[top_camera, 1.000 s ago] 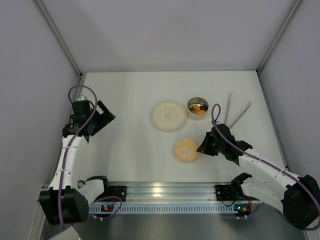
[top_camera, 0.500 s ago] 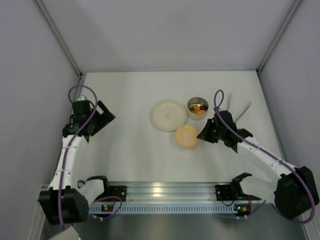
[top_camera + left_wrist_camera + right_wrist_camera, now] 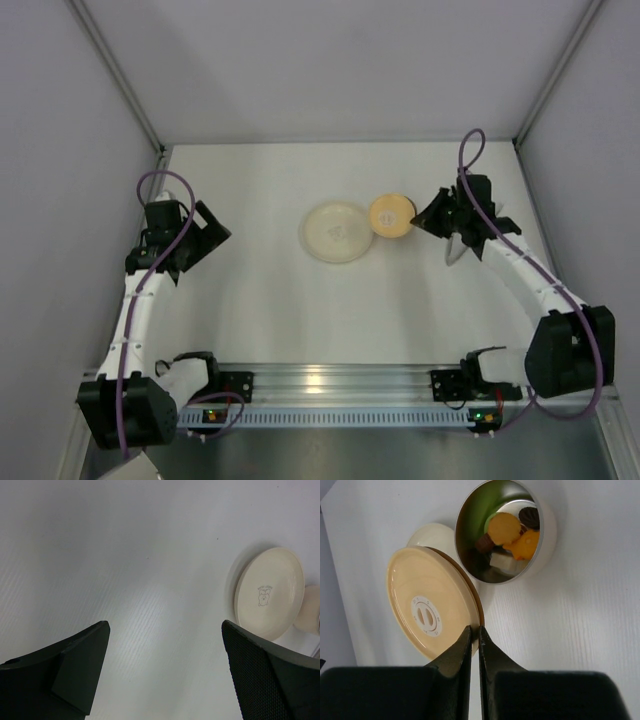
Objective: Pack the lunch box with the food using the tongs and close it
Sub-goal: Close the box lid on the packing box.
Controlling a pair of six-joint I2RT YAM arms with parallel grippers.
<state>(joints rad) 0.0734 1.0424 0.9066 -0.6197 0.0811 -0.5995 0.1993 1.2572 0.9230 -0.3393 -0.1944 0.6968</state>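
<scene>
Next, my right gripper lowers the tan lid [image 3: 427, 605] onto the tin's open top [image 3: 500, 532] below and releases, because the food still lies uncovered.
My right gripper [image 3: 474, 630] is shut on the rim of the round tan lid [image 3: 427, 605], which it holds tilted in the air beside the lunch box [image 3: 548, 525]. The tin stands uncovered, and orange, green, dark brown and pale food [image 3: 512, 535] lies in its shiny inside. From above, the lid [image 3: 391, 214] hides the tin, with the right gripper [image 3: 425, 215] just right of it. Only a pale sliver of the tongs [image 3: 455, 255] shows under the right arm. My left gripper [image 3: 165, 630] is open over bare table at the far left [image 3: 210, 235].
A wide cream plate [image 3: 338, 232] lies just left of the lid, also seen from the left wrist [image 3: 270, 592]. Grey walls close in the table on three sides. A metal rail [image 3: 330, 385] runs along the near edge between the arm bases.
The right gripper has carried the lid from the near middle of the table back and to the right, up over the lunch box. The left arm has not moved.
</scene>
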